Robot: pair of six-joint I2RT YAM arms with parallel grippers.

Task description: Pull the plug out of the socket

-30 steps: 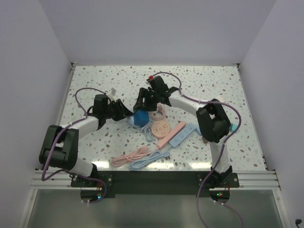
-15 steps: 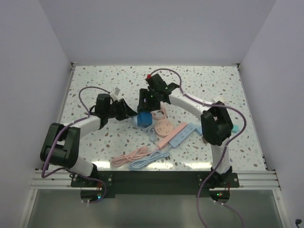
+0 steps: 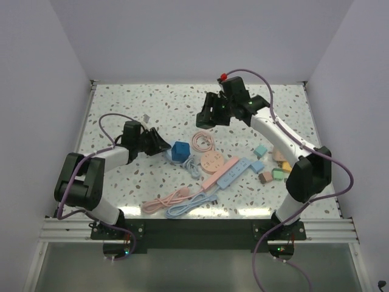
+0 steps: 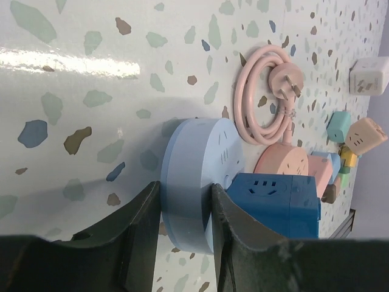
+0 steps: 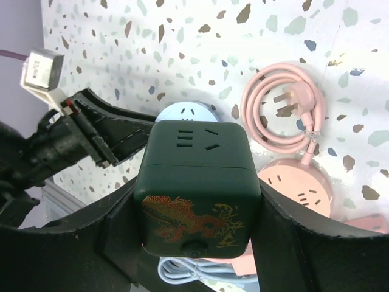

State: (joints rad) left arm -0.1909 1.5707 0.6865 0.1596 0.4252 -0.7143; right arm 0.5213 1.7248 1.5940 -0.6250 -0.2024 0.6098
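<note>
The plug is clear of the socket. Next, my right gripper carries it down to the bare tabletop [image 3: 257, 136] beside the teal adapter and releases it.
The socket [image 4: 194, 176] is a light blue round disc standing on edge, and my left gripper [image 4: 185, 201] is shut on its rim. In the top view this left gripper [image 3: 161, 146] lies low at centre left. A blue cube adapter [image 3: 179, 151] rests against the socket's face [image 4: 276, 204]. My right gripper [image 3: 209, 115] hangs above the table behind them, shut on the plug [image 5: 197, 176]. The plug is a dark green cube printed with a red-gold dragon. It is clear of the socket [image 5: 185, 112], which shows below and behind it.
A pink round socket [image 3: 208, 162] and its coiled pink cord [image 3: 202, 141] lie right of the blue cube. Pink and blue power strips [image 3: 230, 170] and coiled cables [image 3: 182, 201] lie nearer the front. Several small coloured adapters [image 3: 270, 165] sit at the right.
The right gripper has risen and swung back and to the right, away from the socket, with the green plug in it. The left gripper has stayed on the socket.
</note>
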